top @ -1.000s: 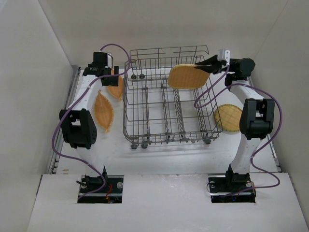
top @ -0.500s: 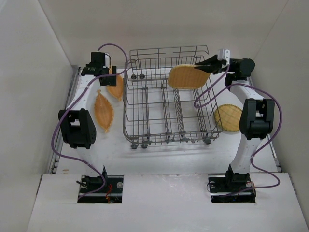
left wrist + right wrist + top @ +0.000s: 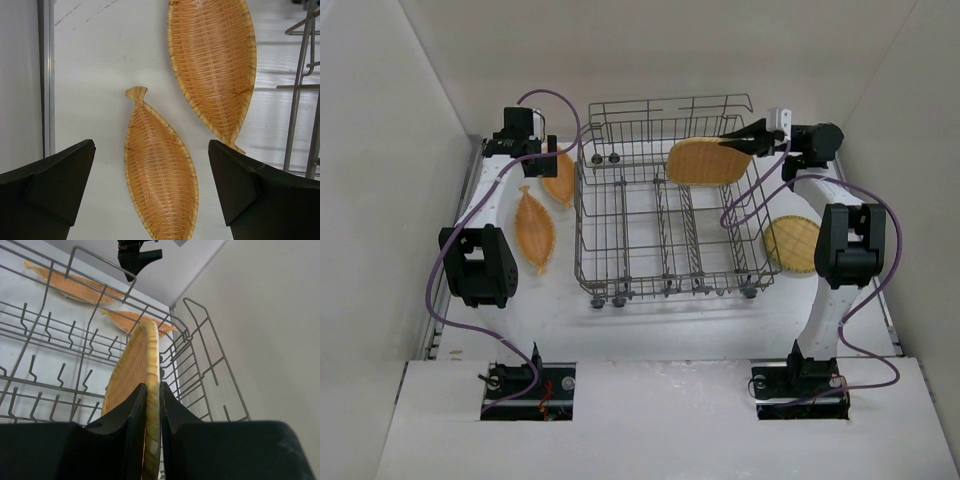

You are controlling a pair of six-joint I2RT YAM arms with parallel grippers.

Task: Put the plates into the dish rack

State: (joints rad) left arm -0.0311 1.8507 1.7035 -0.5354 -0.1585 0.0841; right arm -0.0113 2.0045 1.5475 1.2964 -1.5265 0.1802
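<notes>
The plate is already on edge above the rack's wires, so next, my right gripper moves down slightly toward the wires and releases the plate's rim.
The grey wire dish rack [image 3: 620,215] stands mid-table. My right gripper [image 3: 735,146] is shut on the rim of an oblong woven orange-tan plate [image 3: 703,162] and holds it on edge over the rack's back right part. In the right wrist view my gripper [image 3: 152,388] pinches the plate [image 3: 134,365] above the tines [image 3: 47,327]. My left gripper [image 3: 542,152] hangs open and empty above two fish-shaped woven plates, one [image 3: 535,232] nearer and one [image 3: 560,182] by the rack. In the left wrist view my gripper [image 3: 151,145] is above one plate [image 3: 160,175], with the other [image 3: 214,65] beyond.
A round plate [image 3: 792,245] lies flat on the table right of the rack, beside my right arm. White walls close in the table on the left, back and right. A metal rail [image 3: 46,75] runs along the left table edge. Rack wires [image 3: 300,75] stand right of the left gripper.
My right gripper has carried the oblong plate slightly left over the rack. My left wrist has shifted a little back and left above the fish-shaped plates.
</notes>
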